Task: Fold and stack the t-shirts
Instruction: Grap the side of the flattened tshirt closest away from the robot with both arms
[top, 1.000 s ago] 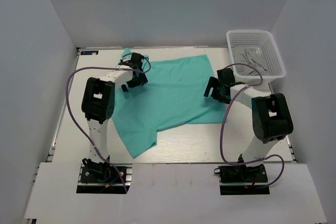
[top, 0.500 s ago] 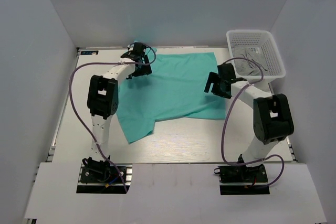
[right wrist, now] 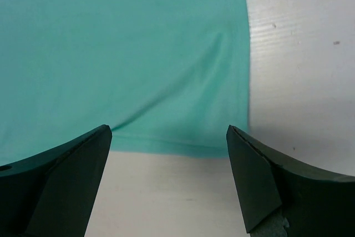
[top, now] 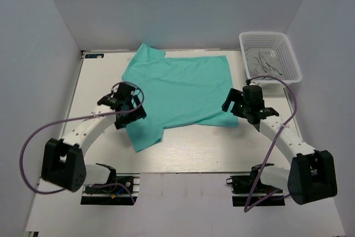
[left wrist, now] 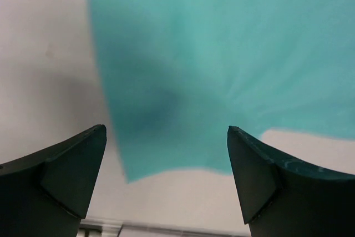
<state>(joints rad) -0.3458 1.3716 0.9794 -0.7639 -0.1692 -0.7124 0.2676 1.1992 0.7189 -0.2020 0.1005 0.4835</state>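
The near corner of the sleeve hem point(top: 137, 148) point(left wrist: 132, 175) is below my left gripper and closer to my base. My left gripper needs to move back and down onto it next.
A teal-green t-shirt point(top: 177, 90) lies spread flat on the table, one sleeve at the far left and one at the near left. My left gripper point(top: 125, 116) is open and empty above the shirt's near-left sleeve point(left wrist: 183, 81). My right gripper point(top: 237, 107) is open and empty above the shirt's near-right corner point(right wrist: 166, 70). Neither gripper holds cloth.
A white mesh basket point(top: 270, 56) stands at the back right with grey cloth point(top: 266, 62) inside. Bare white table point(top: 194, 151) runs along the near edge. Grey walls enclose the table on three sides.
My left gripper has moved away from the shirt's far-left sleeve and pulled back toward the near left. My right gripper has drawn back toward the near edge. The shirt now lies flatter.
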